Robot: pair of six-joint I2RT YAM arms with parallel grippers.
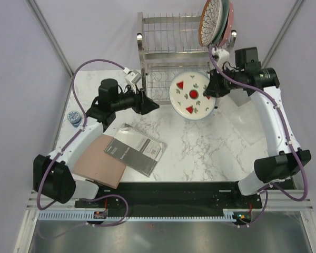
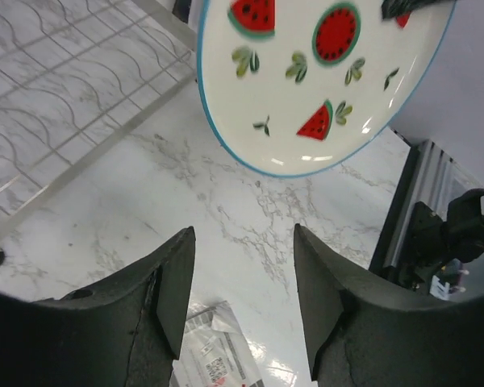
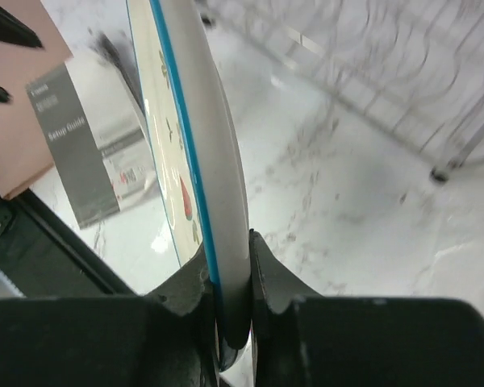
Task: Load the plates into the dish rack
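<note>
The right gripper moves up and outward next and turns the plate upright, to the slots of the upper level beside the brown-rimmed plate (image 1: 193, 38). It releases there, as they stand empty.
My right gripper (image 1: 213, 93) is shut on the rim of the white plate with red fruit slices and a blue edge (image 1: 190, 95), holding it tilted above the table in front of the dish rack (image 1: 171, 50). In the right wrist view the plate (image 3: 195, 137) runs edge-on between the jaws of that gripper (image 3: 230, 266). It also fills the top of the left wrist view (image 2: 323, 72). Three plates (image 1: 216, 22) stand in the rack's upper tier at the right: brown-rimmed petal pattern in front, grey-green and pink behind. My left gripper (image 1: 150, 104) is open and empty, left of the held plate; it shows in its own view (image 2: 242, 274).
A dark grey booklet (image 1: 135, 149) lies partly over a flat brown board (image 1: 100, 161) at the front left. A small blue-and-white object (image 1: 73, 117) sits at the table's left edge. The rack's lower tier (image 2: 56, 97) is close to my left gripper.
</note>
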